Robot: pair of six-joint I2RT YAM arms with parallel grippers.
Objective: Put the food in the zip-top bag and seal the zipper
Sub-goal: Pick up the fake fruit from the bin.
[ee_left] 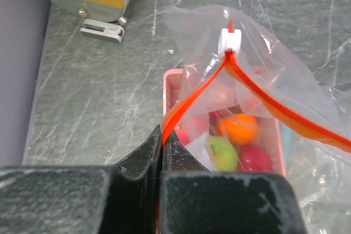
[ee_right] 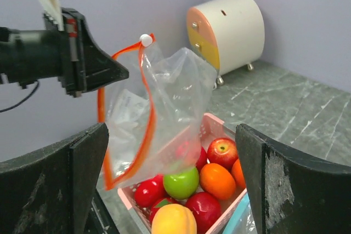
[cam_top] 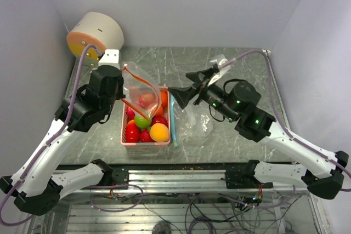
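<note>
The yellow-orange fruit (cam_top: 159,132) (ee_right: 174,220) lies below my right gripper, nearer the base and clear of the bag. The gripper draws back, tilts down and lowers its open fingers around it next.
The food (cam_top: 146,121), red apples, a green apple (ee_right: 181,182), oranges and a yellow-orange fruit (ee_right: 174,220), lies in a pink basket (cam_top: 145,144). My left gripper (ee_left: 162,133) is shut on the orange mouth strip of a clear bag (cam_top: 141,83) with a white slider (ee_left: 229,39). It holds that bag open in the air above the basket. The zip-top bag (cam_top: 193,118) with the teal-blue zipper (cam_top: 173,120) lies flat on the table right of the basket. My right gripper (cam_top: 185,86) is open and empty, above that bag and facing the basket (ee_right: 171,130).
A round cream and orange cabinet (cam_top: 96,34) stands at the back left corner. A small white bracket (ee_left: 101,30) lies beside it. Walls close in the grey marbled table on the left, back and right.
</note>
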